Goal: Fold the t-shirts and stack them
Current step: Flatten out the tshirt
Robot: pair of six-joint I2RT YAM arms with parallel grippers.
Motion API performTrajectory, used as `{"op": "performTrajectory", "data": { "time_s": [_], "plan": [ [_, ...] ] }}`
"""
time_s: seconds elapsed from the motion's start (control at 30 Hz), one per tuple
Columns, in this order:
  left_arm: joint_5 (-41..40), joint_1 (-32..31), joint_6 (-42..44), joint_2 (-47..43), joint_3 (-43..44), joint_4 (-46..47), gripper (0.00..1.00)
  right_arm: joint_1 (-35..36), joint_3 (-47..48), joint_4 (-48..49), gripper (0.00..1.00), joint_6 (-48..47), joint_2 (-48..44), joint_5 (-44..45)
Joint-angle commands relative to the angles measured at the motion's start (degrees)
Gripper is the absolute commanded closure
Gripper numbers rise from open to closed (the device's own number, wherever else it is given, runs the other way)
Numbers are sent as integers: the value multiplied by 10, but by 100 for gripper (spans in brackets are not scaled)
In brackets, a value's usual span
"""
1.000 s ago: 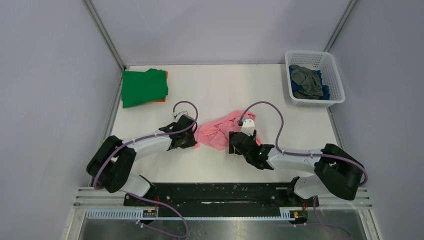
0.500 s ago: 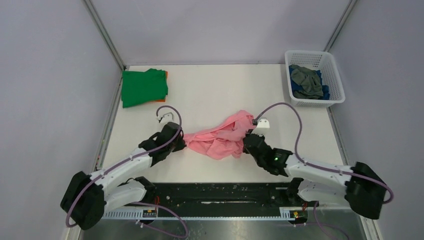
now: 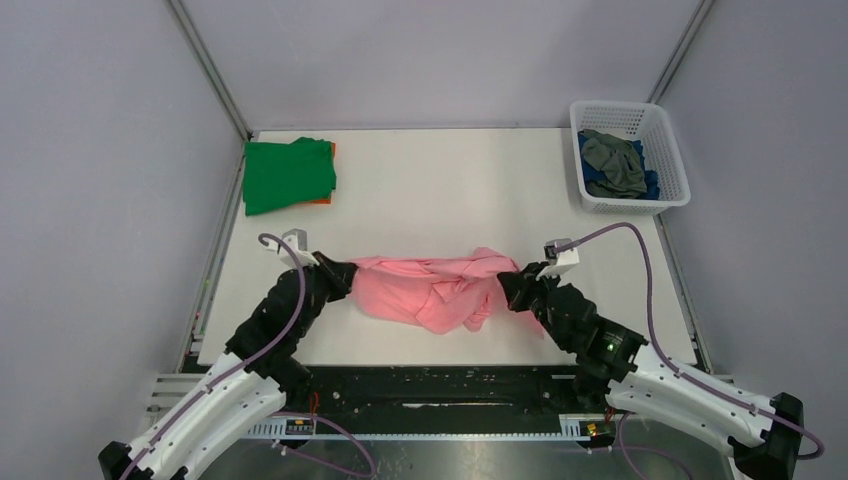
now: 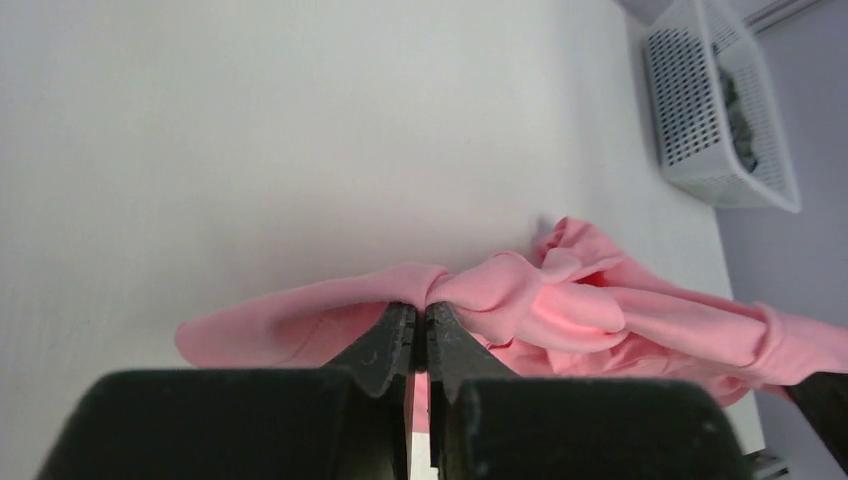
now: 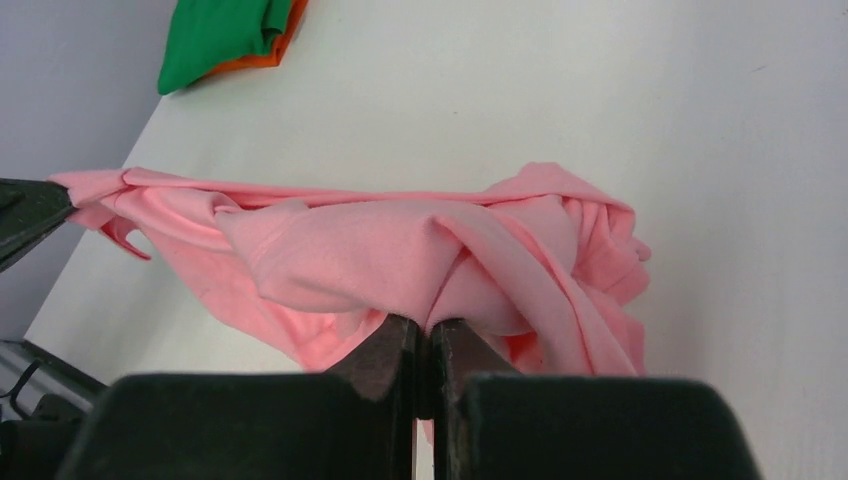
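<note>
My right gripper next swings up, outward and down to release slightly higher and a little farther outward than it is now, as the pink cloth hangs bunched.
A pink t-shirt (image 3: 425, 290) hangs bunched and stretched between my two grippers over the near half of the table. My left gripper (image 3: 345, 275) is shut on its left end; the wrist view shows pink cloth (image 4: 520, 290) pinched at the tips of the left gripper (image 4: 421, 310). The right end is held by my right gripper (image 3: 508, 287), shut on a fold of the shirt (image 5: 400, 250), as the right gripper (image 5: 428, 325) shows in its own view. A folded green t-shirt (image 3: 288, 174) lies on an orange one (image 3: 322, 201) at the far left.
A white lattice basket (image 3: 663, 135) stands at the far right corner, holding a grey shirt (image 3: 612, 163) and a blue one (image 3: 650, 184). The table (image 3: 450, 190) is white, with metal frame posts at its back corners.
Both arms have drawn apart, left going left and right going right. The right gripper closed on the shirt. The pink t-shirt went from a crumpled heap to a stretched band.
</note>
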Motion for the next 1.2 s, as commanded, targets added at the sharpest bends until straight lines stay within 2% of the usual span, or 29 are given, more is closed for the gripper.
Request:
{"op": "performTrajectory", "data": {
  "time_s": [0.0,0.17,0.4,0.63,0.87,0.93,1.03,1.17],
  "plan": [
    [-28,-1,22,-42,41,23,100,1,16,55,100,-38,-23,-31],
    [5,-1,40,-64,114,2,100,1,74,53,100,-70,-61,-85],
    [55,-1,88,-118,219,-20,100,1,142,70,100,-87,-106,-239],
    [176,-1,109,-161,287,19,100,1,221,87,100,-53,-117,-424],
    [287,-1,112,-155,351,35,100,1,307,97,100,-1,-78,-588],
    [296,-1,113,-152,364,37,100,1,323,92,100,2,-74,-598],
    [291,-1,122,-141,376,40,100,1,334,62,100,-17,-77,-564],
    [252,-1,133,-103,372,24,100,1,331,-3,100,-66,-85,-442]
  ]
}}
